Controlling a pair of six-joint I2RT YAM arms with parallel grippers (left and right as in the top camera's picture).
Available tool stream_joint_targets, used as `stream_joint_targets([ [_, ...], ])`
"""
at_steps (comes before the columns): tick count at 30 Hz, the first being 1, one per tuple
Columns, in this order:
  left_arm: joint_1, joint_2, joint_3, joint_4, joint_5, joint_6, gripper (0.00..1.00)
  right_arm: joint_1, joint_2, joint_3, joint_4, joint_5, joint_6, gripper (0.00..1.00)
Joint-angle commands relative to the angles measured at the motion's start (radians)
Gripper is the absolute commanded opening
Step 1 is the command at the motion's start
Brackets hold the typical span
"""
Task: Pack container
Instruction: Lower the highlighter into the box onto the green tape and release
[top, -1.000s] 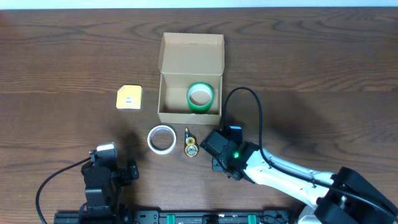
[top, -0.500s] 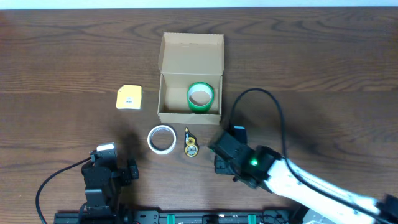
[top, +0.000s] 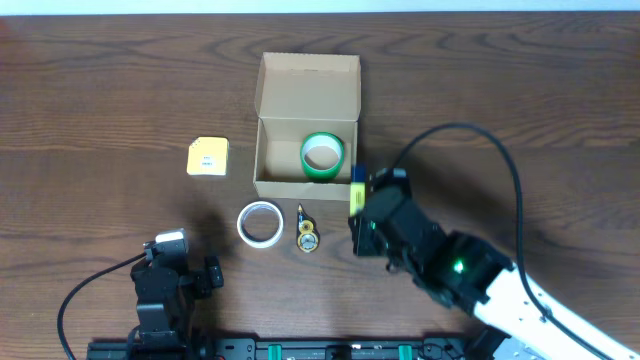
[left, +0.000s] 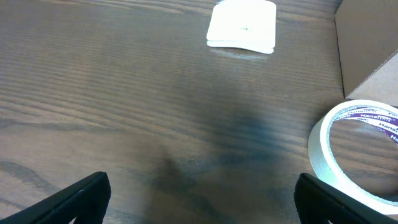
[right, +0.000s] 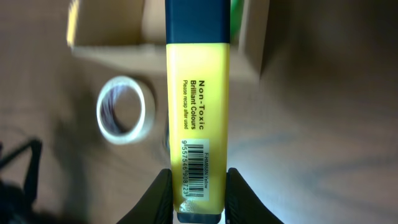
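My right gripper should next move outward and to its left in the overhead view, over the open container's green tape roll (top: 322, 157) (right: 236, 16), then lower and release.
The tan cardboard container (top: 307, 95) stands open at the table's middle, its flap lid folded back, with a green tape roll (top: 322, 156) inside. My right gripper (right: 198, 190) is shut on a yellow highlighter (right: 198, 106) with a dark blue cap, held above the table by the container's front right corner (right: 112, 43); the highlighter shows in the overhead view (top: 356, 189) too. My left gripper (left: 199, 199) is open and empty low over the table at the front left.
A white tape roll (top: 260, 222) and a small yellow round item (top: 307, 238) lie in front of the container. A yellow square pad (top: 207, 157) lies to its left. The white roll (left: 354, 149) and pad (left: 242, 26) show in the left wrist view.
My right gripper has risen from the table with the yellow highlighter and moved up toward the container's front right corner. The left arm has not moved.
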Motion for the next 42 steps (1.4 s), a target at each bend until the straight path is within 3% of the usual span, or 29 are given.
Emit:
stream_joint_targets([
  [1, -0.004, -0.006, -0.011, -0.025, -0.002, -0.007, 0.95, -0.079, 0.089, 0.090, 0.017, -0.002, -0.138, 0.10],
  [7, -0.004, -0.006, -0.011, -0.025, -0.002, -0.007, 0.95, -0.182, 0.368, 0.330, 0.021, -0.057, -0.325, 0.11],
  [11, -0.004, -0.006, -0.011, -0.025, -0.002, -0.007, 0.95, -0.185, 0.512, 0.433, 0.019, -0.060, -0.352, 0.11],
  [27, -0.004, -0.006, -0.011, -0.025, -0.002, -0.007, 0.95, -0.183, 0.704, 0.452, 0.003, -0.094, -0.364, 0.10],
  [36, -0.004, -0.006, -0.011, -0.025, -0.002, -0.007, 0.95, -0.183, 0.704, 0.452, 0.027, -0.093, -0.372, 0.33],
  [42, -0.004, -0.006, -0.011, -0.025, -0.002, -0.007, 0.96, -0.182, 0.704, 0.455, 0.070, -0.094, -0.371, 0.40],
])
